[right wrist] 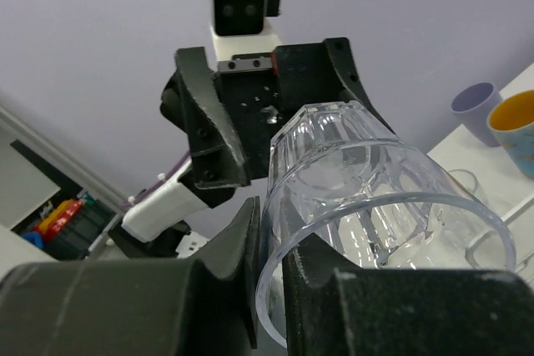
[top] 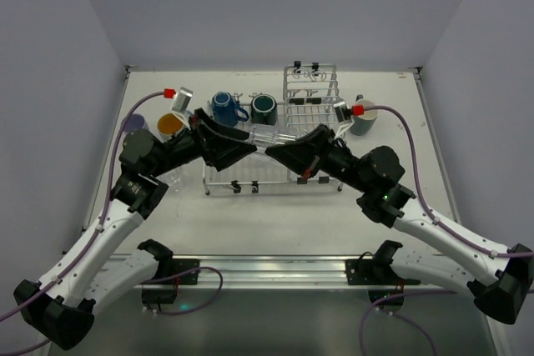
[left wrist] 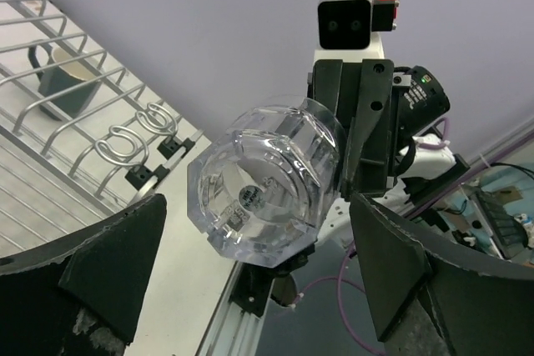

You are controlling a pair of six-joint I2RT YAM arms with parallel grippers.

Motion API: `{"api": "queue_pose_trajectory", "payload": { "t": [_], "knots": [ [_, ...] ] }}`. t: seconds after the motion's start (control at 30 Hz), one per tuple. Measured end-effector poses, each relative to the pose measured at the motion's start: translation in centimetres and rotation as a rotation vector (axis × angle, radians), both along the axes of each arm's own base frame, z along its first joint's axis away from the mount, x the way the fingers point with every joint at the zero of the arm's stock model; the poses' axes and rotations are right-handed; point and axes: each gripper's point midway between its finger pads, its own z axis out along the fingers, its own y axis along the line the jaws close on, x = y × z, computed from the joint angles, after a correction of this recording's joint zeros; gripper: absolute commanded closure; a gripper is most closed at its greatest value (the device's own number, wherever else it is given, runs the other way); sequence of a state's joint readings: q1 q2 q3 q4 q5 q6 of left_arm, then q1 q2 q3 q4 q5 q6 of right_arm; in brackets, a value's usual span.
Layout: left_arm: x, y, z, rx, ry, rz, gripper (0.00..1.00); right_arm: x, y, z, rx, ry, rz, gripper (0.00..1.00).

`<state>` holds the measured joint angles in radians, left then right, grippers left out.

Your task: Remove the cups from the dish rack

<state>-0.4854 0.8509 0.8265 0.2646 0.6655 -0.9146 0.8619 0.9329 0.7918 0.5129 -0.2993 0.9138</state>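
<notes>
My right gripper is holding the glass (top: 265, 135) and should next swing off the rack (top: 313, 89), turn fingers-down and lower the glass onto the table.
A small clear glass (top: 265, 135) hangs on its side above the silver dish rack (top: 313, 89), between my two grippers. My right gripper (right wrist: 279, 281) is shut on the glass (right wrist: 375, 206), pinching its rim with one finger inside and one outside. My left gripper (left wrist: 254, 281) is open, its fingers (left wrist: 108, 264) standing wide on either side of the glass's thick base (left wrist: 263, 193) without touching it. In the top view the left gripper (top: 247, 139) and right gripper (top: 282, 146) meet over the rack's flat grid.
A blue mug (top: 224, 107) and a dark green mug (top: 264, 108) stand by the rack's far edge. A grey-green mug (top: 364, 119) is right of the rack. A lavender tumbler (top: 133, 125) and an orange-lined cup (top: 170, 125) stand at the left.
</notes>
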Motion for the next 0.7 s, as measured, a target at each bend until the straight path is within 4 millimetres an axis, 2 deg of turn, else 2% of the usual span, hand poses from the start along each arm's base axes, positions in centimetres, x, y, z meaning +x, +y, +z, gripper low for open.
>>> {"api": "queue_pose_trajectory", "payload": {
  "t": [0.07, 0.23, 0.3, 0.33, 0.4, 0.53, 0.67, 0.7],
  "knots": [
    [0.1, 0.3, 0.3, 0.029, -0.025, 0.021, 0.00, 0.3, -0.6, -0.2, -0.007, 0.001, -0.033, 1.00],
    [-0.3, 1.7, 2.5, 0.094, -0.142, 0.104, 0.00, 0.4, -2.4, -0.4, -0.060, -0.012, -0.116, 1.00],
    [-0.4, 2.8, 3.3, 0.125, -0.196, 0.167, 0.00, 1.1, -3.8, -0.4, -0.128, -0.009, -0.198, 1.00],
    [-0.3, 3.3, 3.3, 0.142, -0.212, 0.199, 0.00, 1.4, -4.1, -0.2, -0.143, -0.009, -0.222, 1.00],
    [0.1, 4.7, 2.6, 0.196, -0.231, 0.287, 0.00, 2.7, -6.2, 0.6, -0.208, -0.007, -0.340, 1.00],
    [1.6, 6.7, -1.0, 0.333, -0.202, 0.409, 0.00, 5.8, -13.0, 1.9, -0.312, 0.008, -0.676, 1.00],
    [2.5, 7.9, -6.6, 0.480, -0.130, 0.453, 0.00, 9.0, -22.4, -0.1, -0.484, 0.083, -1.088, 1.00],
    [2.7, 8.2, -7.9, 0.514, -0.115, 0.462, 0.00, 9.7, -24.0, -0.9, -0.526, 0.108, -1.147, 1.00]
  ]
}}
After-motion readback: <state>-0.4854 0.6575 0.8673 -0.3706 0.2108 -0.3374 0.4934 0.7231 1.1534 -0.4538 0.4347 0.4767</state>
